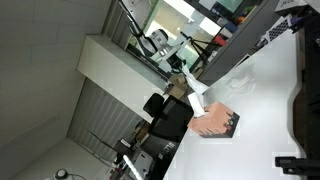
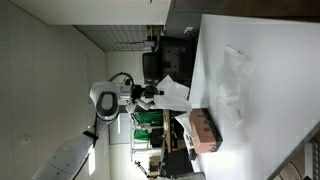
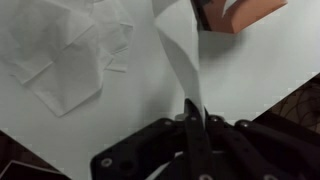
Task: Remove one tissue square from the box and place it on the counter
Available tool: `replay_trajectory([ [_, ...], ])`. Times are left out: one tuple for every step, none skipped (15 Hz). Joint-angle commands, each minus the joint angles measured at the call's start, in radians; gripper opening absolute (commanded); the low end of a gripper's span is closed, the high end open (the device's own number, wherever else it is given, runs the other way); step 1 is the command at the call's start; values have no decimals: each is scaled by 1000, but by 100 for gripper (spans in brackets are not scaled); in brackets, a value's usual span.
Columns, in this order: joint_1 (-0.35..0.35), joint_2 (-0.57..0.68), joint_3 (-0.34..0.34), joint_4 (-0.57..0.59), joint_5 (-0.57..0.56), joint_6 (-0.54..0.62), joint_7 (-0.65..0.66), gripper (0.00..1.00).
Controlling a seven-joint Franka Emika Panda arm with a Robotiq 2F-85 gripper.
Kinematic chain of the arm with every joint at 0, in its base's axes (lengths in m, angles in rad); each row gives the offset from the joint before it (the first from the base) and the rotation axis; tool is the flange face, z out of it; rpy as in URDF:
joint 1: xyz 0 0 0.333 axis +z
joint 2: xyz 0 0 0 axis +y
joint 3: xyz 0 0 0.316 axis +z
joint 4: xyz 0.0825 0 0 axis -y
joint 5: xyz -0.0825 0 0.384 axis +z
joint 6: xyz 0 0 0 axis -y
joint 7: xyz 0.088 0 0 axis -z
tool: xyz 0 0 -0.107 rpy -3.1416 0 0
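The gripper needs to go down next toward the crumpled loose tissues and let go of the white tissue, since they lie below the gripper, to its left in the wrist view.
The tissue box (image 1: pixel 216 123) is brown and pinkish and sits on the white counter (image 1: pixel 265 110). It also shows in an exterior view (image 2: pixel 203 130) and at the top edge of the wrist view (image 3: pixel 240 12). My gripper (image 3: pixel 193 118) is shut on a white tissue (image 3: pixel 178 55), which hangs as a long strip from the fingertips, free of the box. In both exterior views the gripper (image 1: pixel 180 85) (image 2: pixel 152 94) holds the tissue (image 1: pixel 195 99) (image 2: pixel 173 92) off the counter, away from the box.
Crumpled loose tissues (image 3: pixel 60 45) lie flat on the counter beside the box and also show in both exterior views (image 2: pixel 235 75) (image 1: pixel 240 82). The counter's edge (image 3: pixel 285 100) runs close by. Office chairs and desks stand beyond the counter.
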Motion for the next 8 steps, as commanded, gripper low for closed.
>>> replay_trajectory([
  [29, 40, -44, -76, -92, 202, 131, 0],
  [40, 62, -58, -104, -121, 271, 169, 0],
  [54, 84, -74, -128, -151, 324, 208, 0],
  [73, 111, -98, -143, -191, 361, 256, 0],
  [92, 137, -124, -149, -230, 376, 304, 0],
  [111, 165, -148, -152, -264, 373, 347, 0],
  [124, 188, -163, -153, -284, 370, 381, 0],
  [133, 210, -172, -148, -295, 355, 405, 0],
])
